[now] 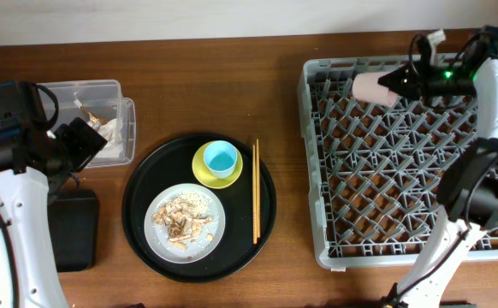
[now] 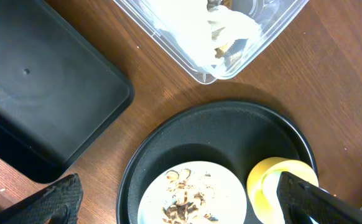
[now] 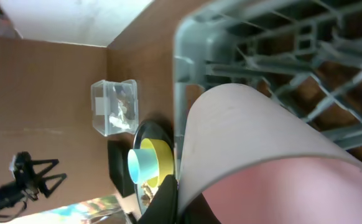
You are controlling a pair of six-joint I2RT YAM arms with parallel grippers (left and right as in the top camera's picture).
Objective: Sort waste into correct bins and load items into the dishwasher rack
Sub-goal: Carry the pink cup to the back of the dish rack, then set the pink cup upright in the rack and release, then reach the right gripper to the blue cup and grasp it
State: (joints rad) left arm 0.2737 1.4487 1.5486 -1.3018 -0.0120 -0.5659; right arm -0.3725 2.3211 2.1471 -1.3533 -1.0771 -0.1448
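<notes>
Next, my right gripper moves down, back and to the right in the overhead view, since empty rack wires lie there, clear of the rack's side.
My right gripper [image 1: 396, 83] is shut on the pink cup [image 1: 372, 87], held on its side over the far left part of the grey dishwasher rack [image 1: 317, 171]; the cup fills the right wrist view [image 3: 262, 143]. The light-blue cup [image 1: 221, 157] stands in the yellow cup [image 1: 204, 171] on the round black tray [image 1: 138, 205], beside the grey-white plate [image 1: 210, 235] with food scraps [image 1: 183, 221]. Chopsticks [image 1: 255, 192] lie on the tray's right side. The clear box [image 1: 103, 90] holds paper wrappers [image 2: 206, 31]. My left gripper [image 2: 175, 199] is open by the clear box.
The shallow black rectangular tray [image 1: 74, 227] lies at the left, near the front edge, and also shows in the left wrist view [image 2: 38, 99]. A white wall runs along the table's far edge.
</notes>
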